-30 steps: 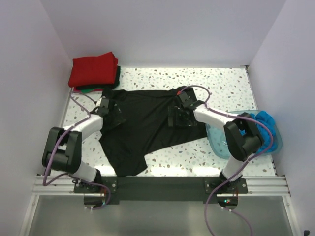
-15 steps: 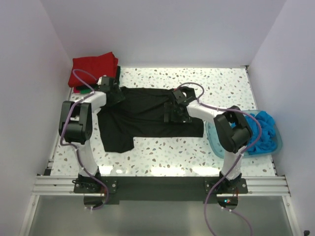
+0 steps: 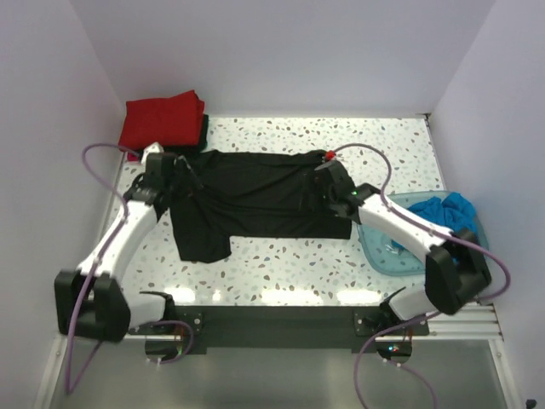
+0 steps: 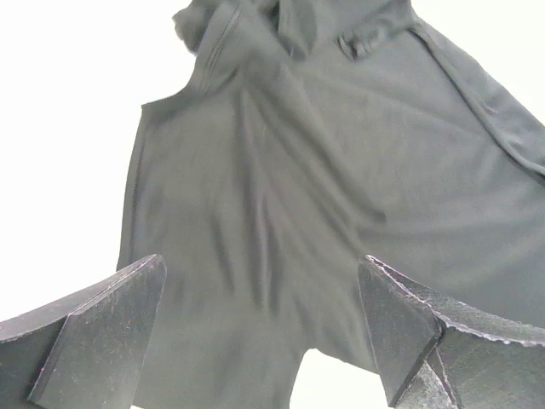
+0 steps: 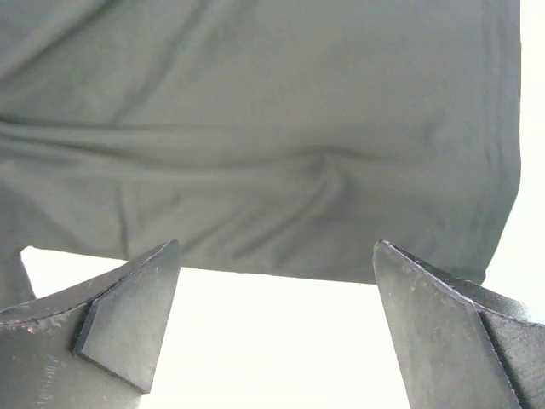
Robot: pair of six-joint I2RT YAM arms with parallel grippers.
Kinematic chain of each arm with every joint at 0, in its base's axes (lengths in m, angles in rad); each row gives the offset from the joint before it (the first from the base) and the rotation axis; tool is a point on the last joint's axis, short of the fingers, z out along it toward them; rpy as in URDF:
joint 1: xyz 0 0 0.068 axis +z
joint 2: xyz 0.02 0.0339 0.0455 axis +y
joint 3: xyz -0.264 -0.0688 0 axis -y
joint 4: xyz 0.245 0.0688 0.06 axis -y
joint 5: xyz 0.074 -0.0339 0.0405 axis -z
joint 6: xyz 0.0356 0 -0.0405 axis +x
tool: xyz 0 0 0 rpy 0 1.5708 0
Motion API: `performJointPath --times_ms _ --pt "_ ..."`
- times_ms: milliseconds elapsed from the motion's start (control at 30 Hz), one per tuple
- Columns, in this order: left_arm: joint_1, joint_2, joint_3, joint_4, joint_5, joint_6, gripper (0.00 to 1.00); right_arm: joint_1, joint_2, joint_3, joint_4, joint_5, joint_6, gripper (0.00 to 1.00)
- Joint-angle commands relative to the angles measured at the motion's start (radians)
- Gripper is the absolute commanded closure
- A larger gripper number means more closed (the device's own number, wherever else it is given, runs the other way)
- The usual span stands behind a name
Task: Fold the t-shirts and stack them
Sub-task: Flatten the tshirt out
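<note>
The outer near corner of the black t-shirt's sleeve [image 3: 182, 257] hangs frontward past the t-shirt's long edge, so I need to move my left gripper back and down onto it.
The black t-shirt [image 3: 255, 196] lies spread wide across the middle of the table, with one part hanging toward the front at the left [image 3: 203, 243]. My left gripper [image 3: 180, 175] is open and empty above its left end. In the left wrist view the black cloth [image 4: 281, 170] fills the space between the fingers [image 4: 102, 332]. My right gripper [image 3: 318, 187] is open and empty above the shirt's right end. In the right wrist view its gap [image 5: 277, 315] is over bare table just past the shirt's edge [image 5: 255, 128]. A folded red t-shirt [image 3: 160, 121] lies on a green one [image 3: 203, 129] at the back left. A bright blue t-shirt [image 3: 453, 213] lies in the tub.
The translucent blue plastic tub [image 3: 393, 249] stands at the right, beside my right arm. White walls close in the table on the left, back and right. The speckled tabletop [image 3: 298, 264] shows in front of the black shirt.
The black shirt was drawn toward the back, so its near part no longer reaches the front. Both arms have since swung outward, the grippers standing open above the cloth.
</note>
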Motion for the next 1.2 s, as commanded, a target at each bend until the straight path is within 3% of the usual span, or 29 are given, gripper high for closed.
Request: performJointPath --times_ms 0,200,333,500,867,1000,1167 --pt "-0.026 -0.196 -0.18 -0.145 -0.026 -0.136 0.0 -0.001 -0.147 -0.129 0.065 0.028 0.087 0.01" --pt "-0.072 -0.404 -0.395 -0.279 -0.004 -0.294 0.0 0.001 -0.299 -0.228 0.083 0.021 0.123 0.01" --pt "-0.075 -0.425 -0.466 -0.326 -0.007 -0.328 0.0 0.001 -0.358 -0.268 0.091 0.026 0.143 0.01" --pt "-0.081 -0.363 -0.523 -0.254 0.03 -0.345 0.0 0.001 -0.37 -0.288 0.085 0.04 0.157 0.01" --pt "-0.084 -0.191 -0.51 -0.155 -0.055 -0.355 0.29 0.001 -0.367 -0.293 0.07 0.052 0.146 0.01" --pt "-0.083 -0.154 -0.509 -0.116 -0.061 -0.346 0.49 0.001 -0.37 -0.293 0.063 0.061 0.137 0.01" --pt "-0.075 -0.082 -0.491 -0.058 -0.086 -0.3 0.51 0.001 -0.378 -0.291 0.045 0.043 0.111 0.01"
